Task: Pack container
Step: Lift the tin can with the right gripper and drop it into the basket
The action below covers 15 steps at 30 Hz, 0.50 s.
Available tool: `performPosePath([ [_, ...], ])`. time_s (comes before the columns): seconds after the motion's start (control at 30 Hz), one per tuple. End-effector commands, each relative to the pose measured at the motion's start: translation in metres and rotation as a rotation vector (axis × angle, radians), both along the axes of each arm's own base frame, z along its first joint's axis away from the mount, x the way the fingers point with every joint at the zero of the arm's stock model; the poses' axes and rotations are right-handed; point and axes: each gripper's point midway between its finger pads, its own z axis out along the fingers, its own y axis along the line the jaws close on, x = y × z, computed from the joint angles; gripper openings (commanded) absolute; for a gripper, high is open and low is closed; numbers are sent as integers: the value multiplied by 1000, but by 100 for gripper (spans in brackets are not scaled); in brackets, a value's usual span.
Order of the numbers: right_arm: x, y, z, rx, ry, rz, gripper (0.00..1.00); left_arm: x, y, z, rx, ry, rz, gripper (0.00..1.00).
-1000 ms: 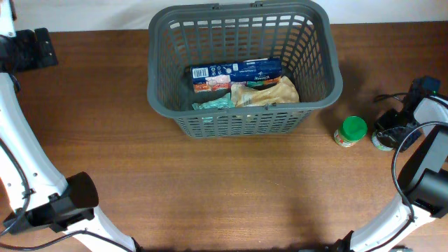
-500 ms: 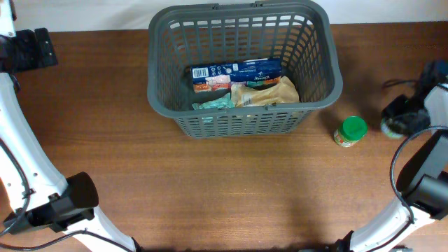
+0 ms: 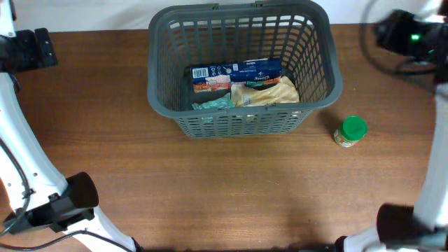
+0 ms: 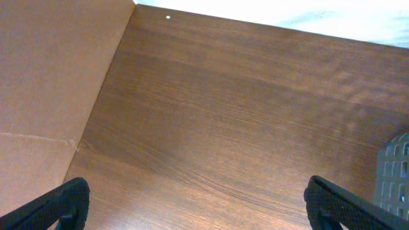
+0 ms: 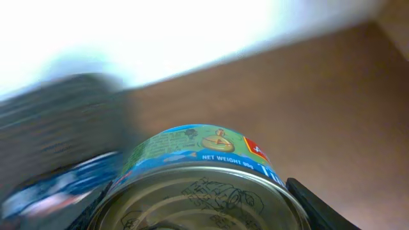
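The round tin can [image 5: 198, 185] is still outside the container, so my right gripper should next swing left in the overhead view and then go down onto the tan pouch.
The dark grey slotted container [image 3: 315, 99] stands at the back middle of the table and holds a blue box, a tan pouch and a green packet. My right gripper [image 3: 392, 31] is raised at the far right, level with the container's back rim, blurred. In the right wrist view its jaws [image 5: 198, 211] are shut on a small round tin can [image 5: 198, 185] with a blue and green label; the container [image 5: 57, 121] shows blurred to the left. My left gripper [image 4: 195, 207] is open and empty over bare wood at the far left; the container's edge [image 4: 396, 172] shows at right.
A small green-lidded jar [image 3: 351, 131] stands on the table right of the container. A brown cardboard panel [image 4: 51, 96] stands along the table's left side. My left gripper sits at the back left corner.
My right gripper has lifted the tin can off the table at the right and carried it up and back toward the container's far right corner. The left arm has not moved.
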Motion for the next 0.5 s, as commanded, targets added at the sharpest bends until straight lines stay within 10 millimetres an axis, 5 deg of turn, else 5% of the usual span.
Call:
performPosePath([
  [0.0,-12,81,26,-81,-74,271,4,1,2,-3,-11,5,9,99],
  [0.03,-11,109,17,-97,-56,347,4,1,2,-3,-11,5,9,99],
  [0.17,4,166,-33,-112,61,486,4,1,2,-3,-11,5,9,99],
  [0.23,15,180,-59,-120,117,518,4,1,2,-3,-11,5,9,99],
  [0.33,40,202,-136,-130,288,551,4,1,2,-3,-11,5,9,99],
  [0.47,49,206,-204,-137,450,552,4,1,2,-3,-11,5,9,99],
])
